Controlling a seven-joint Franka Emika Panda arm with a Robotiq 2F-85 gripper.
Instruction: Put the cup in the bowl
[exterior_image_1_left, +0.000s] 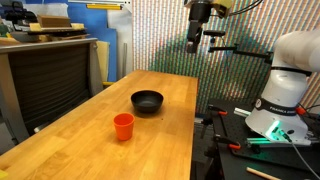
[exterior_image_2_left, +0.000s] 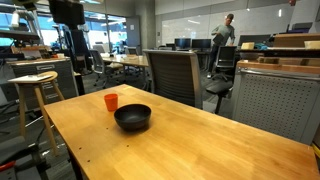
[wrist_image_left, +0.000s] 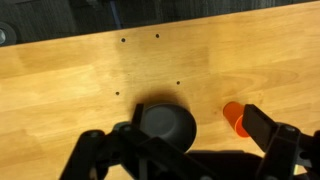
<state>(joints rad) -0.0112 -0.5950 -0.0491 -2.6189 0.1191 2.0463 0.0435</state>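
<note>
My gripper should go down and outward next, until it is on the upright cup's side nearest the bowl (wrist_image_left: 230, 115).
The small orange-red cup (exterior_image_1_left: 123, 126) stands upright on the wooden table, a short way from the black bowl (exterior_image_1_left: 147, 101). Both also show in an exterior view, the cup (exterior_image_2_left: 111, 101) just behind the bowl (exterior_image_2_left: 132, 117). My gripper (exterior_image_1_left: 197, 38) hangs high above the part of the table where both stand. In the wrist view the gripper (wrist_image_left: 180, 148) is open and empty, and the bowl (wrist_image_left: 165, 125) lies between its fingers far below. The cup (wrist_image_left: 233, 117) sits next to the right finger, partly hidden by it.
The wooden table (exterior_image_1_left: 90, 140) has small holes near one end (wrist_image_left: 140, 40). The robot's white base (exterior_image_1_left: 285, 90) stands beside the table. A stool (exterior_image_2_left: 35, 85) and office chairs (exterior_image_2_left: 175, 75) stand around it.
</note>
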